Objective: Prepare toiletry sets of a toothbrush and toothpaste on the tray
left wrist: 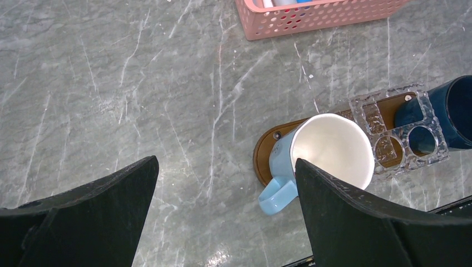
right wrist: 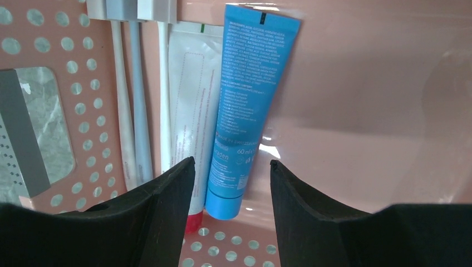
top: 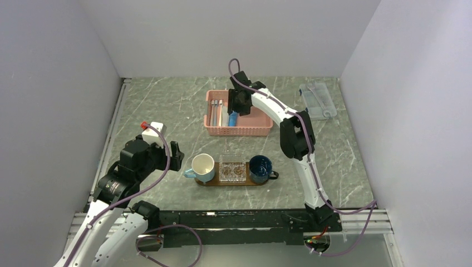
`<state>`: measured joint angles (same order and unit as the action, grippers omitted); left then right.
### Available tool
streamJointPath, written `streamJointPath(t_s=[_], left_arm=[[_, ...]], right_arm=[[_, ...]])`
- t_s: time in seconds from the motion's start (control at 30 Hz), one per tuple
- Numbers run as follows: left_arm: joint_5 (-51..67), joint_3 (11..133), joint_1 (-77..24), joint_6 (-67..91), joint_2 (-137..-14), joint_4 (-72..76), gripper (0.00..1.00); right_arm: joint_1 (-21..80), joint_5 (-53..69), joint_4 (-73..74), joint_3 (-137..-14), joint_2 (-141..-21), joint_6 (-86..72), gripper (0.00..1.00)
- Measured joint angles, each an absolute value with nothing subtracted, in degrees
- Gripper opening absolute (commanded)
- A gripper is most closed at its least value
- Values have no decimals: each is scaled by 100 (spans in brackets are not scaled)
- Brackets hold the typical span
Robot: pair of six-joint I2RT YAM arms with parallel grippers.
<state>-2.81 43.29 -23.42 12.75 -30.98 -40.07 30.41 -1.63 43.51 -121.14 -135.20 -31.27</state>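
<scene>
I need to lower my right gripper and close it on the blue tube's body near its cap (top: 233,115) (right wrist: 232,151), because the blue tube is already between the gripper's open fingers.
The blue toothpaste tube (right wrist: 242,111) lies in the pink basket (top: 245,129), cap end toward me, beside a white tube with a red cap (right wrist: 188,128) and several toothbrushes (right wrist: 136,105). My right gripper (right wrist: 231,172) is open just above the blue tube's cap end, one jaw on each side. The blue tube also shows from above (top: 232,118). The dark brown tray (top: 207,182) lies near the front, bearing a light blue mug (top: 202,167), a clear holder (top: 232,171) and a dark blue mug (top: 260,168). My left gripper (left wrist: 225,192) is open and empty, left of the tray (left wrist: 266,151).
A clear plastic box (top: 318,100) lies at the back right. The basket's perforated walls (right wrist: 67,89) close in around the right gripper. The light blue mug's handle (left wrist: 276,196) points toward the left gripper. Bare marble surface (left wrist: 139,83) stretches left of the tray.
</scene>
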Motion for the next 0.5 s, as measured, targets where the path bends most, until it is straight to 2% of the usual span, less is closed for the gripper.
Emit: streamJointPath(t_s=[0.5], left_arm=[[-281,4329,-2342,1278,-3100,-4010,99]], right_arm=[[3017,-38,4189,-12114,-13889,-3422,53]])
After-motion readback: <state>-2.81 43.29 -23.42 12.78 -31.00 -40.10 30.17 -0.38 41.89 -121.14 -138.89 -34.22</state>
